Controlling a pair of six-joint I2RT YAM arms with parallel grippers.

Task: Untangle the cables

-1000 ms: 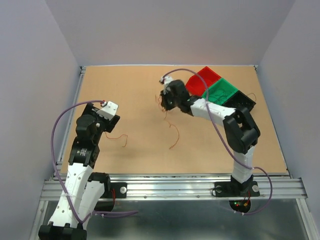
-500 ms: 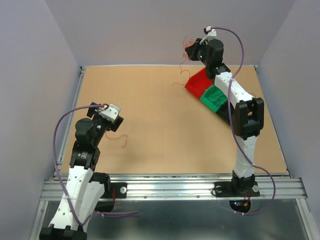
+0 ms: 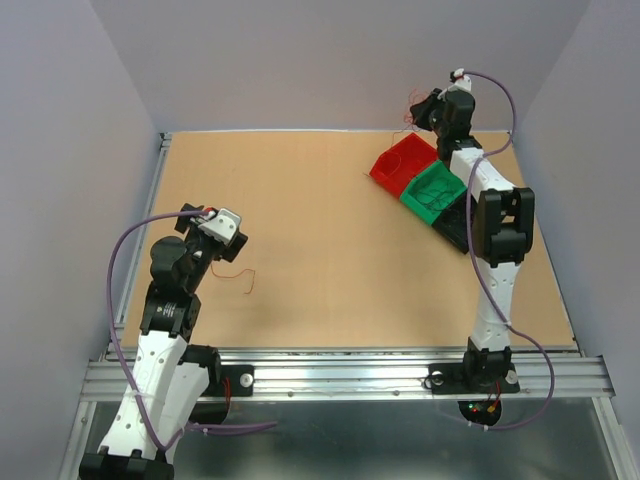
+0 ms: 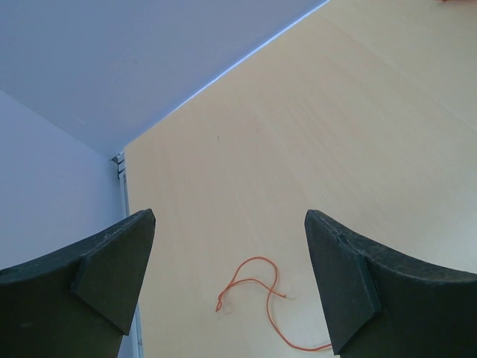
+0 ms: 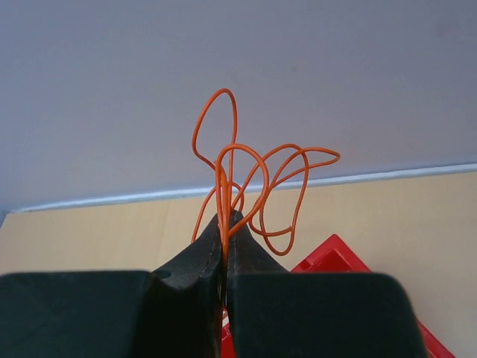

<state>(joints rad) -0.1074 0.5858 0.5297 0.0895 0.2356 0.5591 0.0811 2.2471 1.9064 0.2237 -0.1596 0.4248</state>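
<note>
The cable bundle goes back, down over the open red bin next for release inside; my right gripper still holds it past the bin's far corner.
My right gripper is raised at the back right, above the far side of the red bin. It is shut on a bundle of thin orange-red cables that loop up out of its closed tips. One more orange-red cable lies curled on the table, also visible from above. My left gripper hovers over that cable, open wide, with nothing between its fingers. In the top view it sits at the left.
A red, a green and a black bin stand in a diagonal row at the back right. The green one holds thin dark wires. The red bin's corner shows just below my right fingers. Walls enclose the table.
My right arm has swung from the table's middle up and back to the far right, carrying the orange-red cables off the table. The left arm has barely shifted.
</note>
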